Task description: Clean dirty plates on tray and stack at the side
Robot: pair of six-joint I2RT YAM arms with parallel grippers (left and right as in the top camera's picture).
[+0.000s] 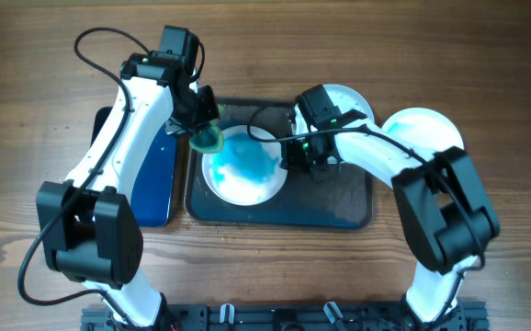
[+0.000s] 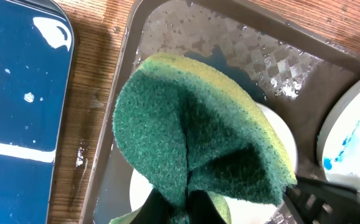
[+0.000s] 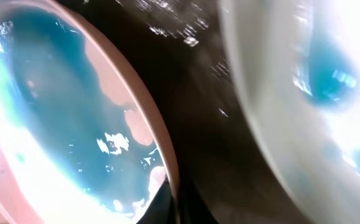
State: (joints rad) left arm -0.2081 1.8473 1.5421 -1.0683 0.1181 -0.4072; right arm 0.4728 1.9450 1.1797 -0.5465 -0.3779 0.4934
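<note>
The third plate (image 1: 425, 134) already lies beside the tray, so my right gripper should rise, carry the smeared plate over, lower it on top and release it.
A white plate (image 1: 242, 167) with a large blue smear lies at the left end of the dark tray (image 1: 339, 213). My left gripper (image 1: 201, 129) is shut on a green and yellow sponge (image 1: 209, 139), held over the plate's upper left rim. The left wrist view shows the sponge (image 2: 198, 137) folded between the fingers (image 2: 189, 208). My right gripper (image 1: 299, 158) is shut on this plate's right rim. The right wrist view shows the rim pinched (image 3: 170, 202) and the smeared plate (image 3: 49, 112). A second plate (image 1: 346, 97) lies at the tray's back right. A third plate (image 1: 423, 131) lies right of the tray.
A narrow glossy blue tray (image 1: 151, 184) lies on the wooden table just left of the dark tray; it also shows in the left wrist view (image 2: 18, 93). Water drops cover the dark tray's floor (image 2: 242, 56). Both arms reach over the tray's back half.
</note>
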